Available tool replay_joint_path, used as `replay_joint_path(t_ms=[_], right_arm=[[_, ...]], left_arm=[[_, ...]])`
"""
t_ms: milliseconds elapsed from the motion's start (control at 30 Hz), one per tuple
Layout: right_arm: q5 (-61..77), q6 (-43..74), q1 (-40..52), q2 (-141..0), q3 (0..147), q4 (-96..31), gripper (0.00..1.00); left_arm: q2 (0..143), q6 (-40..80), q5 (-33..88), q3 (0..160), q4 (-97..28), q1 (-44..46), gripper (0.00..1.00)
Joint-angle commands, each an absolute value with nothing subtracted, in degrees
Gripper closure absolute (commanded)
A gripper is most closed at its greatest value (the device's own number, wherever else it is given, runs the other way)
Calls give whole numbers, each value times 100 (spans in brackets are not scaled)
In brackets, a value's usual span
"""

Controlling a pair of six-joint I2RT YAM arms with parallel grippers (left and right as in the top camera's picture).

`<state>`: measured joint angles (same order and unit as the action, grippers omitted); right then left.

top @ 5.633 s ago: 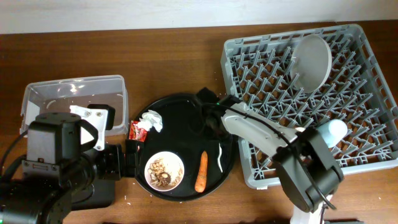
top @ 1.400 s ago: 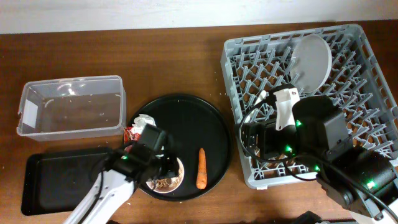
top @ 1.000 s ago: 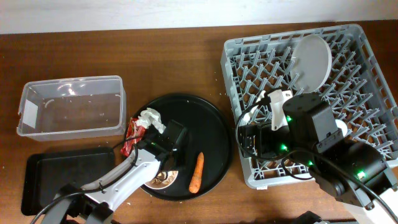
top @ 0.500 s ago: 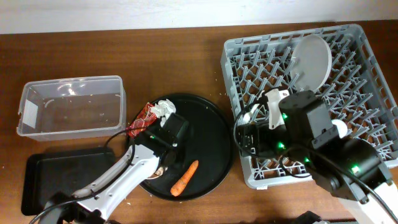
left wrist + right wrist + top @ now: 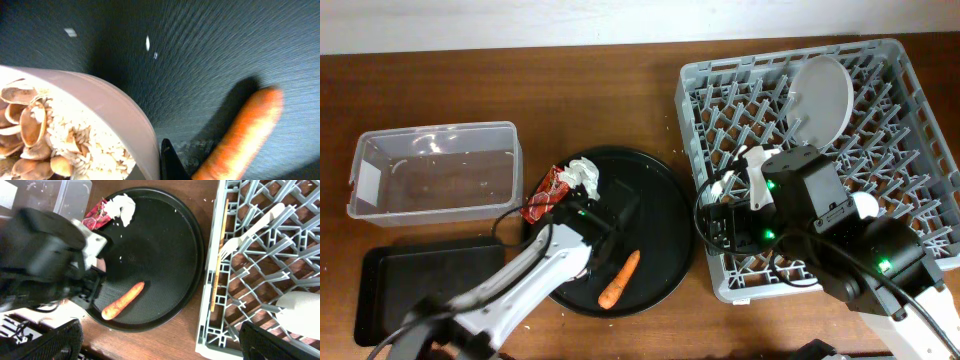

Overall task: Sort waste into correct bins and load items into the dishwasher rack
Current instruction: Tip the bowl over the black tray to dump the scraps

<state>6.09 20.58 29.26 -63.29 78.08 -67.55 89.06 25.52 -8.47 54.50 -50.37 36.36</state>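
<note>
My left gripper rises next, and the bowl [image 5: 120,112] tips over the shallow black tray, since it holds scraps. The bowl then comes free in the rack's wires beside the plate.
My left gripper [image 5: 588,255] reaches over the round black tray and is shut on the rim of the white bowl [image 5: 120,112], which holds brownish food scraps [image 5: 45,145]. One black finger [image 5: 169,161] presses the bowl's outer wall. The carrot [image 5: 619,278] lies just beside it. The red wrapper [image 5: 544,195] and white napkin [image 5: 584,172] rest at the tray's back-left edge. My right gripper [image 5: 165,350] hangs open above the rack's front-left corner [image 5: 720,285]. In the rack are the plate [image 5: 820,95], fork [image 5: 250,230], chopstick [image 5: 216,280] and a white cup [image 5: 300,305].
The clear tub [image 5: 435,170] stands at the left, and the shallow black tray [image 5: 420,290] lies in front of it. The round black tray [image 5: 660,200] sits between the bins and the rack. The left arm covers the bowl in the overhead view.
The left gripper has shut on the bowl's rim. The carrot has swung from upright to slanted and slid left. The right arm has risen and its gripper has opened.
</note>
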Motion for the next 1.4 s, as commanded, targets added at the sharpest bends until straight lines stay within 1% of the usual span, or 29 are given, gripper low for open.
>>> replay_joint_path(t_ms=[0, 100, 167, 267, 300, 400, 433, 467, 567, 600, 667, 733, 867, 967, 1033, 1100, 1233, 1367], right_arm=[[576, 2062, 2952, -6326, 7843, -6755, 1], [576, 2060, 2952, -6326, 7843, -6779, 1], [576, 2060, 2952, -6326, 7843, -6801, 1], [576, 2060, 2952, -6326, 7843, -6801, 1], [576, 2060, 2952, -6326, 7843, -6801, 1], [576, 2060, 2952, -6326, 7843, -6801, 1], [576, 2060, 2952, -6326, 7843, -6799, 1], [574, 2060, 2952, -6326, 7843, -6799, 1], [576, 2062, 2952, -6326, 7843, -6799, 1], [576, 2062, 2952, -6326, 7843, -6799, 1], [576, 2060, 2952, -6326, 7843, -6796, 1], [576, 2062, 2952, -6326, 7843, -6796, 1], [576, 2062, 2952, -6326, 7843, -6796, 1], [576, 2062, 2952, -6326, 7843, -6799, 1], [576, 2060, 2952, -6326, 7843, -6799, 1], [576, 2060, 2952, -6326, 7843, -6799, 1], [576, 2060, 2952, -6326, 7843, -6799, 1], [576, 2060, 2952, -6313, 7843, -6799, 1]], left_arm=[[8001, 2477, -1044, 5872, -5293, 3590, 100], [7367, 2480, -1013, 5872, -5791, 3168, 100], [6678, 2471, -790, 5872, -6147, 2416, 100], [6003, 1844, -134, 5852, -6458, 1028, 100], [5944, 1619, -1, 5826, -6506, 663, 100], [5986, 786, 683, 5800, -6547, -838, 100], [6016, 563, 945, 5800, -6541, -1190, 100], [6073, 248, 1365, 5765, -6517, -1785, 100], [6108, -429, 2694, 5214, -6239, -3079, 100], [6106, -593, 2943, 5061, -6145, -3339, 100], [6106, -1330, 4003, 4727, -6047, -4211, 100], [6108, -1538, 4694, 4298, -5765, -4840, 100], [6117, -1780, 5931, 3540, -5266, -5461, 100], [6117, -1946, 7336, 3183, -5113, -5977, 100], [6119, -1942, 7732, 3138, -5118, -6226, 100], [6160, -1942, 8005, 3026, -5100, -6281, 100], [6864, -2029, 9021, 2797, -4880, -6281, 100], [7277, -2064, 9021, 2794, -4886, -6281, 100]])
